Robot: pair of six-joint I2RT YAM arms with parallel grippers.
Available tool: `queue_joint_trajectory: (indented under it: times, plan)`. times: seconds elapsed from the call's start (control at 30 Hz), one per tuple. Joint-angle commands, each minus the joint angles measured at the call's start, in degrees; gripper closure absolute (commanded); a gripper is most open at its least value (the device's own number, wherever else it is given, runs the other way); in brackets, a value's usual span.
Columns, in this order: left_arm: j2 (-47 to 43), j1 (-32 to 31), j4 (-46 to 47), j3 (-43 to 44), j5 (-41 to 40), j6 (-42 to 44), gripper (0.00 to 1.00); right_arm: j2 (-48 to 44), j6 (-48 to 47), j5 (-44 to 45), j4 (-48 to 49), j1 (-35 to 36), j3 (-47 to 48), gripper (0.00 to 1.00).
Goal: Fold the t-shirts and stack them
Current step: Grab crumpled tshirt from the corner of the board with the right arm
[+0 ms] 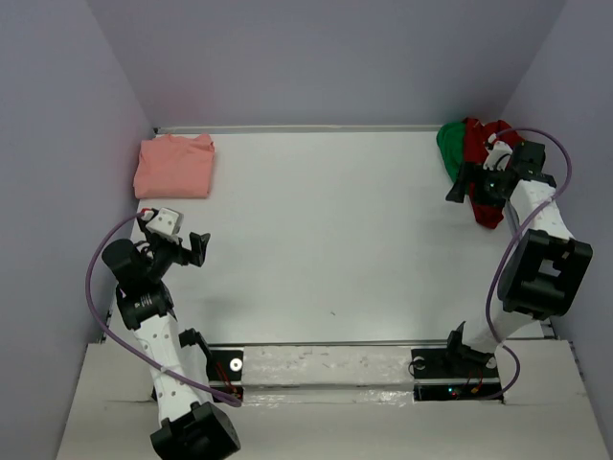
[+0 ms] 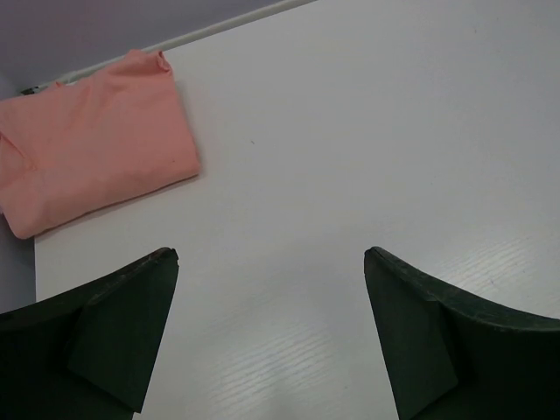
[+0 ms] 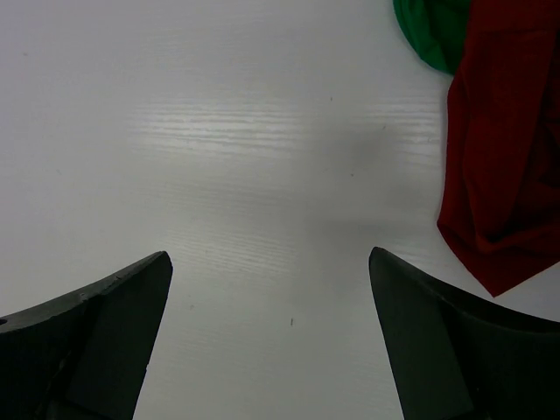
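Observation:
Next, my right gripper moves to the right in the top view and down onto the red t-shirt's near corner (image 1: pixel 489 219) (image 3: pixel 495 269), since that corner lies clear of the green t-shirt.
The salmon-pink t-shirt (image 1: pixel 174 166) lies folded flat at the far left of the white table; it also shows in the left wrist view (image 2: pixel 92 140). The dark red t-shirt (image 1: pixel 479 153) and the bright green t-shirt (image 1: pixel 449 149) lie crumpled together at the far right corner; the red one (image 3: pixel 503 149) and the green one (image 3: pixel 433 31) show in the right wrist view. My left gripper (image 1: pixel 177 246) is open and empty, a little nearer than the pink shirt. My right gripper (image 1: pixel 471 184) is open and empty, just beside the red shirt, over bare table.
Purple walls close the table on the left, back and right. A metal rail (image 1: pixel 297 128) runs along the far edge. Both arm bases stand on the near edge strip (image 1: pixel 326 364), with purple cables looping beside each arm.

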Motion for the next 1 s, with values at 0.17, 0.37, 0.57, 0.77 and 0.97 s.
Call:
queue_joint_trajectory:
  times: [0.17, 0.37, 0.57, 0.77, 0.97]
  plan:
    - [0.77, 0.52, 2.19, 1.58, -0.03, -0.37, 0.01, -1.77, -0.22, 1.56, 2.89, -0.36, -0.01, 0.00]
    - [1.29, 0.60, 2.19, 1.58, -0.73, -0.19, 0.01, -2.30, 1.18, 7.17, 3.50, -0.36, -0.01, 0.00]
    - [1.12, 0.52, 2.19, 1.49, -0.73, -0.19, 0.01, -2.57, 3.29, 17.63, 4.73, -0.88, 0.60, 0.03]
    - [0.41, 0.69, 2.19, 1.40, -0.82, -0.10, 0.01, 0.50, 4.17, 22.73, 5.17, -0.89, 1.22, 0.05]
    - [0.94, 0.69, 2.10, 1.49, -0.64, -0.01, 0.01, 4.54, 4.26, 27.92, 5.08, -0.89, 2.89, 0.15]
